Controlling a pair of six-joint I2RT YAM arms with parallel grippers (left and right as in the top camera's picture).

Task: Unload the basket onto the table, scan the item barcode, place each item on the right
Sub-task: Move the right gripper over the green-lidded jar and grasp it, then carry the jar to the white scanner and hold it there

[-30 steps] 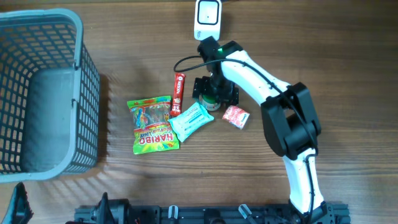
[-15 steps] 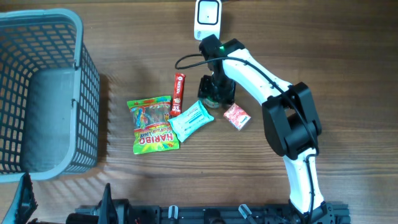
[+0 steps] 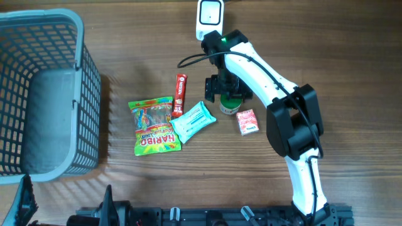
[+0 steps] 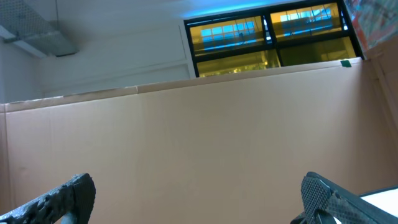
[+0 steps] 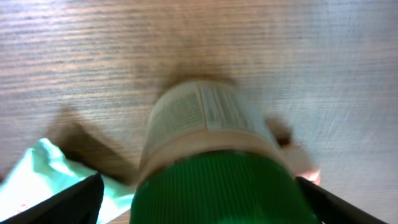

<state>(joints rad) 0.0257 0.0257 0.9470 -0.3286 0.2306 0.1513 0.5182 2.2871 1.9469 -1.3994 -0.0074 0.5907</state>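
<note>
The jar's labelled body [image 5: 202,115] is below my right gripper, so I should next move that gripper down with a turn past the green lid [image 5: 211,186] and close it around that body.
A jar with a green ribbed lid [image 5: 211,186] and a pale printed label [image 5: 205,118] stands on the wooden table, its lid showing just below my right gripper [image 3: 227,89] in the overhead view. My right gripper [image 5: 202,202] is open and straddles the lid. The left finger stands clear of the lid and the right finger is close beside it. A white scanner [image 3: 209,19] sits at the table's far edge. My left gripper [image 4: 199,193] is open and empty, facing a cardboard wall.
Left of the jar lie a light green packet [image 3: 195,120], a red stick pack [image 3: 180,94] and a Haribo bag [image 3: 154,125]. A small red packet [image 3: 247,121] lies right of the jar. A grey basket [image 3: 85,94] fills the left side.
My right gripper closed around the jar, then opened again and moved right. The jar shifted right with it. The small red packet was nudged right and toward the front.
</note>
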